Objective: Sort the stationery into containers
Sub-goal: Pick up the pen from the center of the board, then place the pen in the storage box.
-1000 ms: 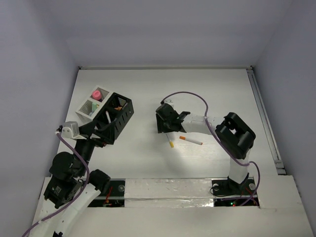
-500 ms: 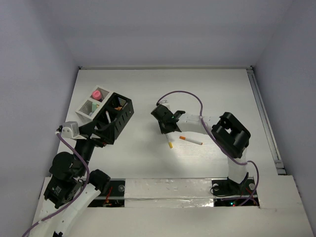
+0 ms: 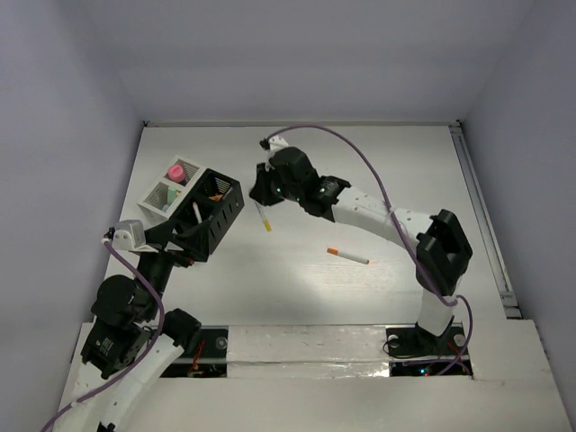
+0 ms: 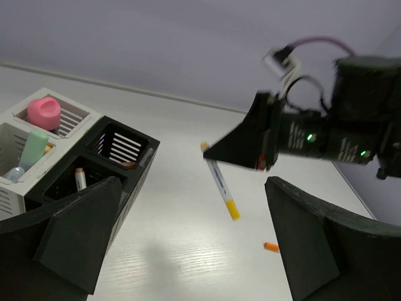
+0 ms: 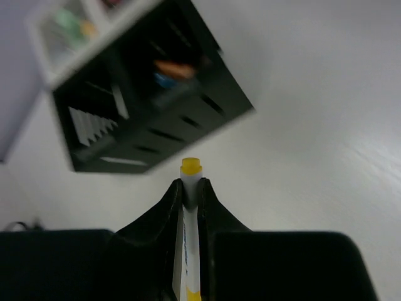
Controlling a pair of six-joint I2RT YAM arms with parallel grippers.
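Note:
I will next move my right gripper to the left in the top view, over the black box's near section point(image 3: 190, 214) point(image 5: 94, 105), and let go of the pen with yellow ends there, because a white pen is standing in that section.
My right gripper point(image 3: 264, 194) is shut on a thin white pen with yellow ends point(image 3: 263, 216), held in the air just right of the black divided box point(image 3: 212, 215). The pen also shows in the left wrist view point(image 4: 220, 186) and between the right fingers point(image 5: 190, 207). The black box holds a white pen point(image 4: 80, 178) and orange items. The white box point(image 3: 168, 193) beside it holds a pink object point(image 3: 176, 171) and a green one point(image 4: 32, 148). Another white pen with an orange end point(image 3: 347, 256) lies on the table. My left gripper point(image 4: 188, 244) is open and empty, next to the black box.
The white table point(image 3: 360, 180) has a rail along its right edge point(image 3: 481, 216). Walls close in the back and both sides. The right arm's purple cable point(image 3: 360, 157) arcs above the table.
My right gripper has lifted the yellow-ended pen off the table and carried it left and back toward the black box. The orange-ended pen stayed put. The left arm has not moved.

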